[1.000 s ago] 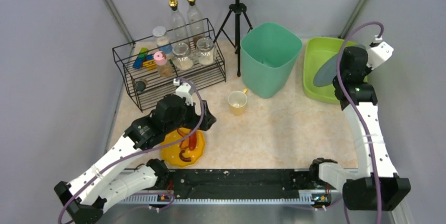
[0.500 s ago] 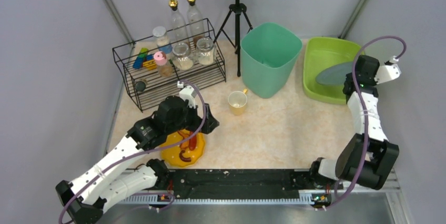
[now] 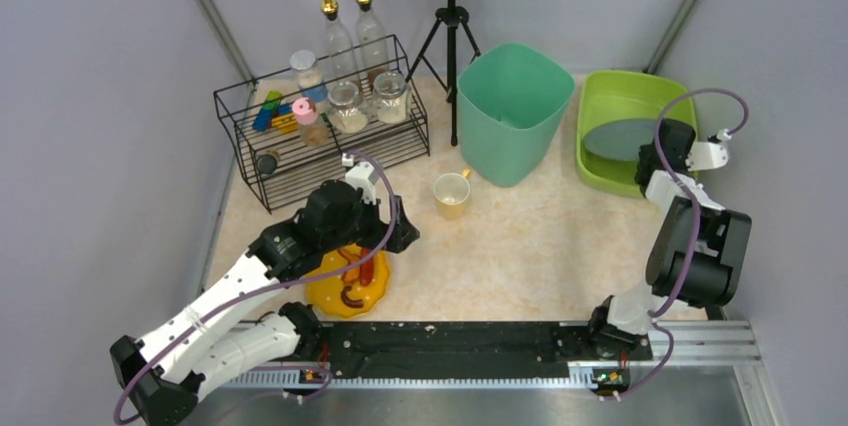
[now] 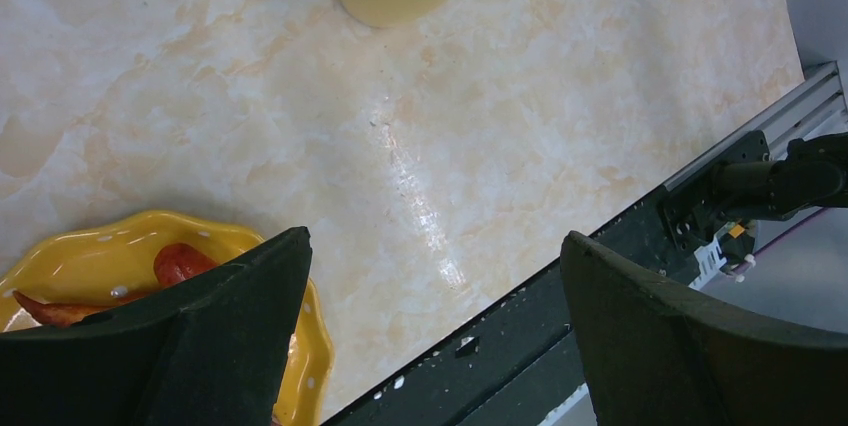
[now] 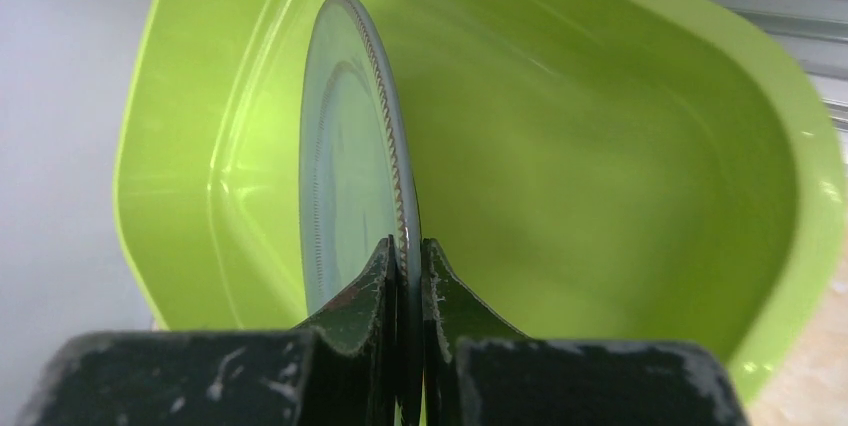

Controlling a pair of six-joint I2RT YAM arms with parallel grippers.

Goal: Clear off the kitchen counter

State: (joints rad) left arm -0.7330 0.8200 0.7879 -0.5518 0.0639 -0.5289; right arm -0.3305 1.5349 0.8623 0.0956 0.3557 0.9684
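Note:
My right gripper moves deeper down toward the lime green tub's bottom next and releases the grey-blue plate's rim there, since the plate still hangs above it.
The kitchen counter [image 3: 540, 246] is a beige marbled top; it also shows in the left wrist view [image 4: 480, 136]. My right gripper [image 3: 655, 158] is shut on the rim of a grey-blue plate [image 3: 620, 139], holding it inside the lime green tub [image 3: 600, 176]; the right wrist view shows the plate [image 5: 350, 176] edge-on between my fingers [image 5: 377, 281], with the tub [image 5: 620, 146] behind. My left gripper [image 3: 395, 236] is open and empty, above the right edge of a yellow plate [image 3: 345, 286] holding red food [image 3: 365, 268]. A yellow cup [image 3: 451, 193] stands mid-counter.
A teal bin [image 3: 513, 111] stands at the back centre. A black wire rack [image 3: 320, 136] with jars and bottles is at the back left, a tripod [image 3: 452, 36] behind. The black front rail [image 3: 450, 346] runs along the near edge, also seen in the left wrist view [image 4: 560, 346].
My right arm has lowered the grey-blue plate from above the tub to inside it, still clearly tilted. My left gripper has barely shifted over the yellow plate.

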